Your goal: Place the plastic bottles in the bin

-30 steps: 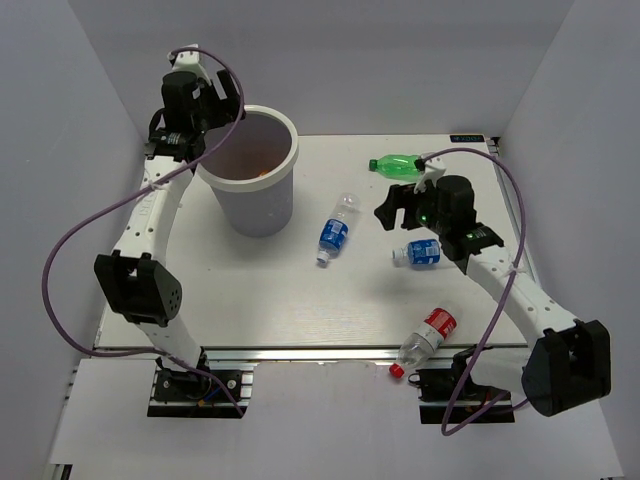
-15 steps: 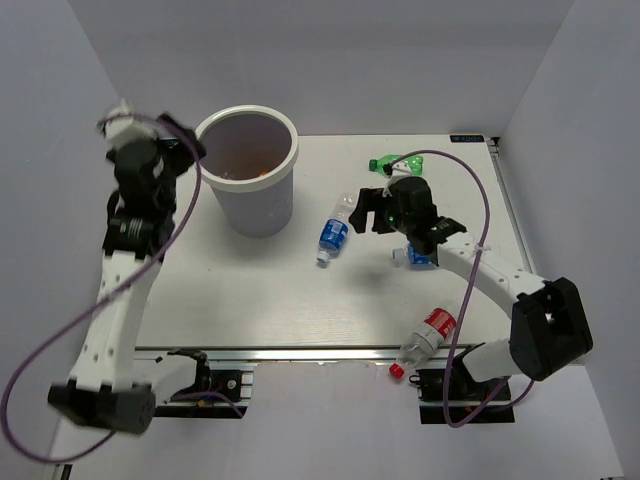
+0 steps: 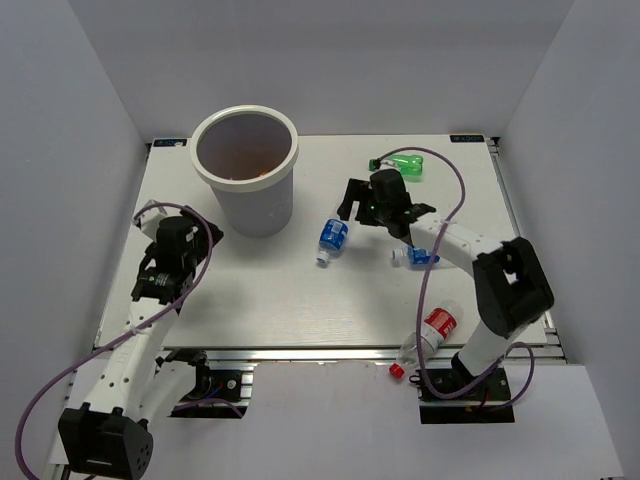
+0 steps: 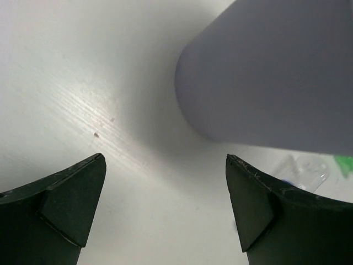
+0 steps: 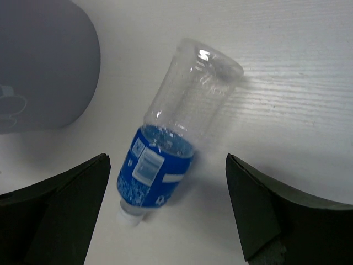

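My right gripper should move toward the bin (image 3: 221,189) next and go down to the clear body beside the blue label (image 3: 334,232) of the bottle below.
The bin (image 3: 221,189) is a grey bucket with a white rim at the back left, with orange shapes (image 3: 256,176) showing inside. A clear bottle with a blue label (image 3: 334,232) lies right of it. My right gripper (image 3: 352,206) hangs open just above that bottle (image 5: 176,132); the fingers (image 5: 71,204) stand wide to either side without touching it. A second blue-labelled bottle (image 3: 422,256) lies half under the right arm. The green bottle (image 3: 402,166) lies behind, and the red-labelled one (image 3: 433,335) lies at the front edge. My left gripper (image 3: 203,238) is open and empty, low and left of the bin (image 4: 276,72).
The table's front metal rail (image 3: 300,352) runs beside the red-labelled bottle. Grey walls close in the left, back and right sides. Purple cables loop off both arms. The left wrist view catches a bottle's edge (image 4: 309,171) beyond the bin.
My left arm swung from above the bin's rim down and forward to hang above the table at the bin's front left. My right gripper moved left, from near the green bottle to over the blue-labelled bottle.
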Robot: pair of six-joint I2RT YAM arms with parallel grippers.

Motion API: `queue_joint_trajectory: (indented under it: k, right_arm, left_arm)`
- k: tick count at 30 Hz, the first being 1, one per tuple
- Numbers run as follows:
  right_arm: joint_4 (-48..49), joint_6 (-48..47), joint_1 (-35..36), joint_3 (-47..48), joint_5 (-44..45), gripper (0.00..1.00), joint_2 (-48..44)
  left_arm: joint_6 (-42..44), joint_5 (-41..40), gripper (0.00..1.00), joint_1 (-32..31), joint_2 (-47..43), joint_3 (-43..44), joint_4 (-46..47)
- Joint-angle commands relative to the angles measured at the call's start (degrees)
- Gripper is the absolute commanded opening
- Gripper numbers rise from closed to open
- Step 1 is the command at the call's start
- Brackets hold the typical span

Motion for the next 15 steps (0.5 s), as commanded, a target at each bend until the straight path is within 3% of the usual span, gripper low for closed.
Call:
queue_joint_trajectory:
  k: [1, 12, 15]
  right_arm:
    - [0.5, 2.5, 0.7, 6.4, 4.0, 0.89, 6.3]
    - [-6.4, 6.1, 1.6, 18.8, 5.3, 0.89, 20.5]
    - [-6.3, 6.4, 2.2, 19.0, 6.1, 0.84, 21.4]
  left_arm:
    - [-1.4, 5.2, 0.98, -0.2, -1.4, -3.3, 0.5]
    - [0.0, 5.2, 0.98, -0.2, 0.7, -5.2, 2.2]
    - [0.1, 4.8, 0.98, -0.2, 0.8, -6.7, 3.6]
